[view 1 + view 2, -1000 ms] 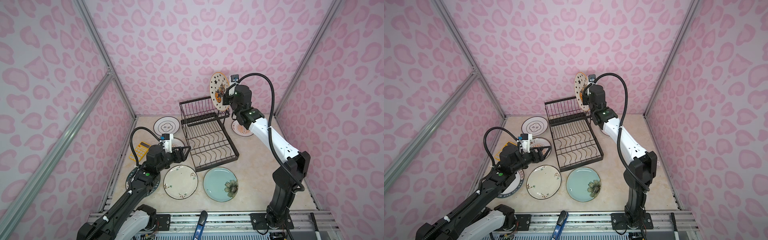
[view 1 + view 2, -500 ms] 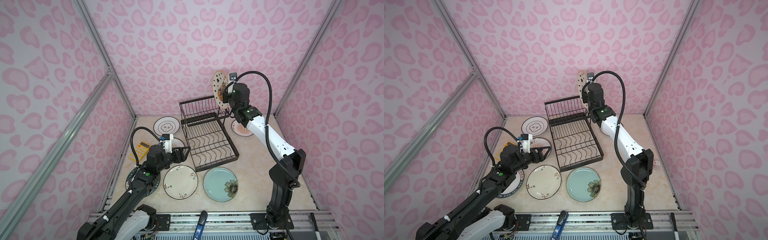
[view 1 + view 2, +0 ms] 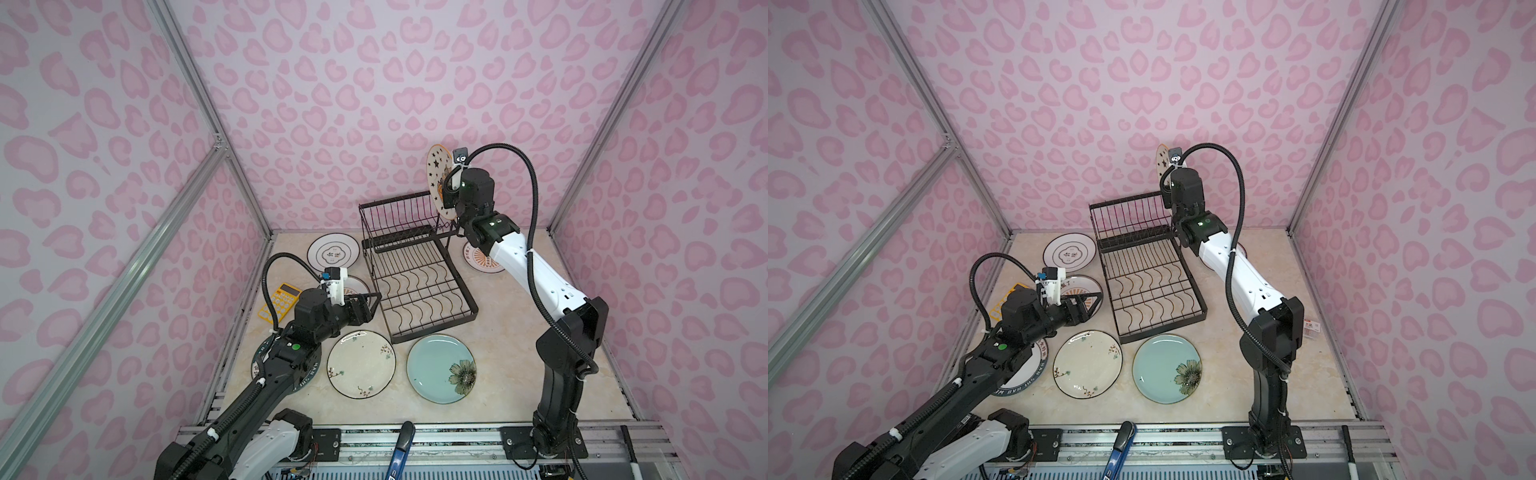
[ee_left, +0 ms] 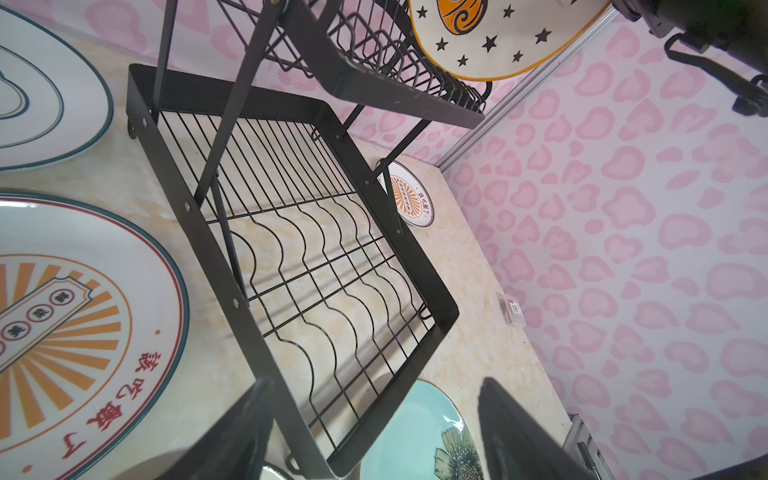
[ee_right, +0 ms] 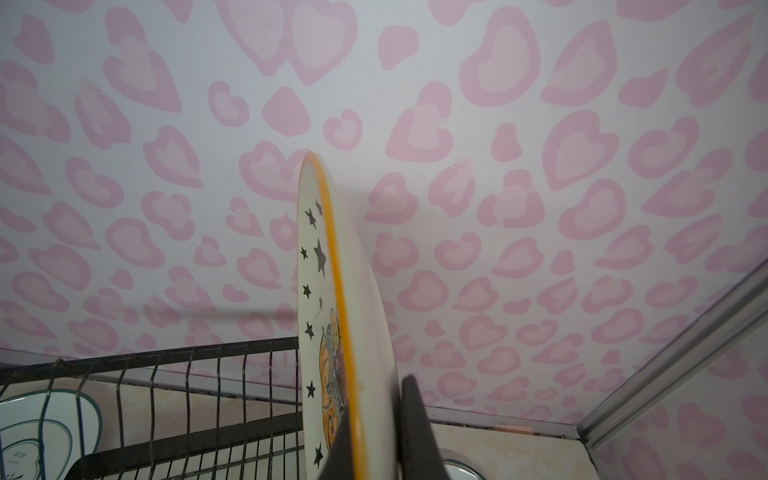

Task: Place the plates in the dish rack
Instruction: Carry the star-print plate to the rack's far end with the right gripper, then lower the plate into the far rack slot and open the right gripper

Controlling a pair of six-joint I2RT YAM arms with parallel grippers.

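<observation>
I should lower the starred plate, which is already upright over the wires, into the raised basket's empty end (image 3: 441, 229) (image 5: 281, 449) below my right gripper and let go of the plate's edge.
My right gripper (image 5: 380, 399) is shut on the near edge of the starred yellow-rimmed plate (image 3: 438, 174) (image 5: 328, 311). It holds the plate upright, edge-on, above the right end of the dish rack's (image 3: 434, 329) (image 3: 1163, 329) raised basket. My left gripper (image 3: 370, 305) (image 4: 374, 384) hangs open and empty by the rack's front left corner, over an orange sunburst plate (image 3: 357, 284) (image 4: 83, 332). Flat on the table lie the pale blue flower plate (image 3: 436, 365), cream floral plate (image 3: 360, 363), white black-ringed plate (image 3: 332, 252), another sunburst plate (image 3: 478, 262), and a dark-green-rimmed plate (image 3: 1025, 374) under my left arm.
A yellow calculator (image 3: 278, 303) lies by the left wall. A small packet (image 3: 1310, 326) sits on the table at the right. A blue-handled tool (image 3: 401, 449) rests on the front rail. Pink patterned walls close in three sides.
My right arm has turned the starred plate slightly more edge-on above the raised basket. My left arm has not moved.
</observation>
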